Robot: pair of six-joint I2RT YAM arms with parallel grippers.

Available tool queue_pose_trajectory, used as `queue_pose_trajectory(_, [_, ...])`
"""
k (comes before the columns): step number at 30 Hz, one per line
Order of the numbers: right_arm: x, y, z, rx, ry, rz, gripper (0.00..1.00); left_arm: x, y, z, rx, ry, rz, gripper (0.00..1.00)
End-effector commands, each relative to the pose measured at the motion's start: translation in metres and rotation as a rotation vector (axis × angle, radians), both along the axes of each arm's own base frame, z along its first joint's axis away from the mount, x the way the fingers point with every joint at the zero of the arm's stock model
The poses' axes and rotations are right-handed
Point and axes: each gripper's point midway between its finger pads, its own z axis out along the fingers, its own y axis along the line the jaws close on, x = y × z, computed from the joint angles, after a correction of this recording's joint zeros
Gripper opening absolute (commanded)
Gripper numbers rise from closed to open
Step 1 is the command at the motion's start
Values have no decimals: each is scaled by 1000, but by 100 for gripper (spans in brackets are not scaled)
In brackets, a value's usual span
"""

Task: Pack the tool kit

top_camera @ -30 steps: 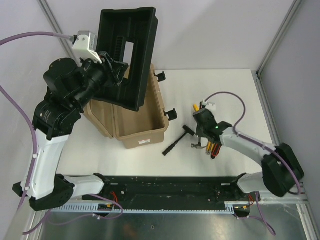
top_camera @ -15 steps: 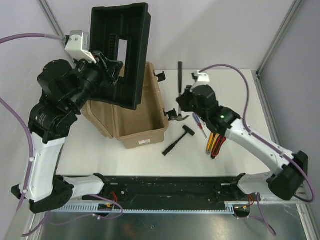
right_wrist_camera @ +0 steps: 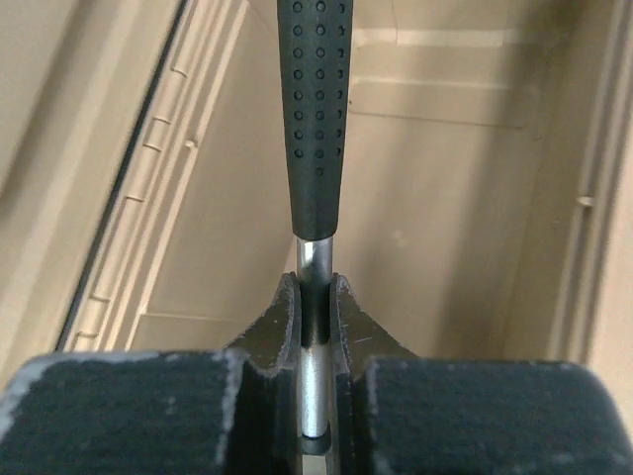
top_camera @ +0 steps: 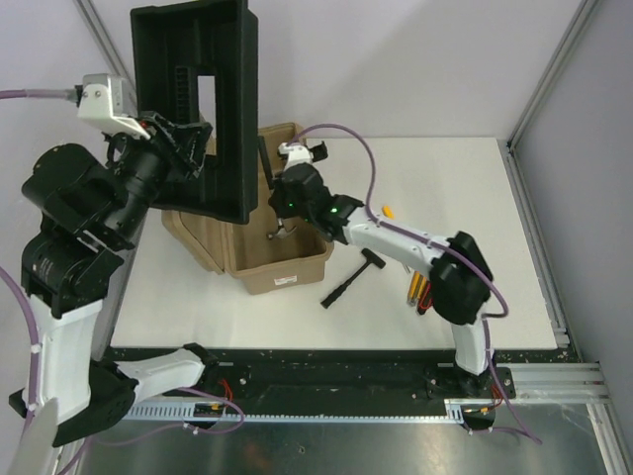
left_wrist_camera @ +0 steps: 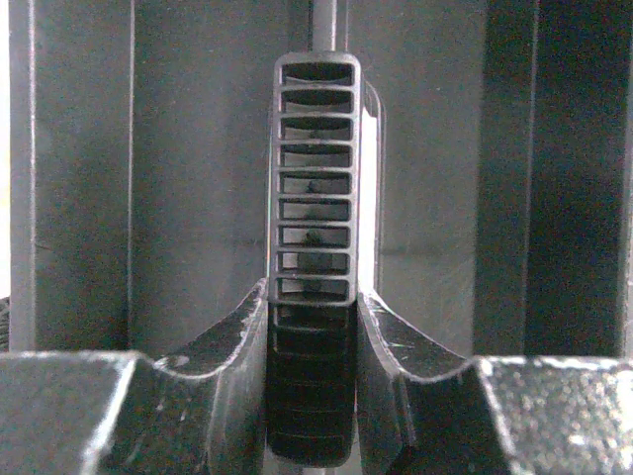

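I will next move my right gripper down into the open toolbox (top_camera: 282, 269) to its tan bottom and release the hammer's steel handle there, because the hammer still hangs above it.
The tan toolbox (top_camera: 282, 269) stands open left of the table's middle. My left gripper (top_camera: 183, 148) is shut on the ribbed handle (left_wrist_camera: 313, 178) of the black inner tray (top_camera: 193, 99) and holds it upright, high above the box's left side. My right gripper (top_camera: 282, 213) is shut on the steel shaft of a hammer (right_wrist_camera: 315, 119) with a black dotted grip, held over the open box; the tan inside (right_wrist_camera: 445, 198) shows beneath it. A second black hammer (top_camera: 351, 277) lies on the table right of the box. Red-black and yellow-handled tools (top_camera: 420, 292) lie further right.
A small yellow object (top_camera: 389, 210) lies on the white table behind the right arm. The box's black latches (top_camera: 339, 226) stick out on its right side. A metal frame post (top_camera: 544, 84) rises at the right; a black rail (top_camera: 336, 371) runs along the near edge.
My right gripper picked the hammer up from the tools on the right and carried it left, over the open box. My left arm lifted the black tray higher and leftward.
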Motion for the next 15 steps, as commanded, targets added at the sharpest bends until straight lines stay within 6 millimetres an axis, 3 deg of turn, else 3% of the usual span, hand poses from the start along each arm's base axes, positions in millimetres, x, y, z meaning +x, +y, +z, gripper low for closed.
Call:
queue_pose_trajectory(1, [18,24,4,6,-27,-14,0,-23,27,45,-70,-153,56,0])
queue_pose_trajectory(8, [26,35,-80,-187,46,-27,0,-34,44,44,-73,-166,109,0])
queue_pose_trajectory(15, [34,40,-132,-323,83,-36,3,-38,60,39,-59,-166,172,0])
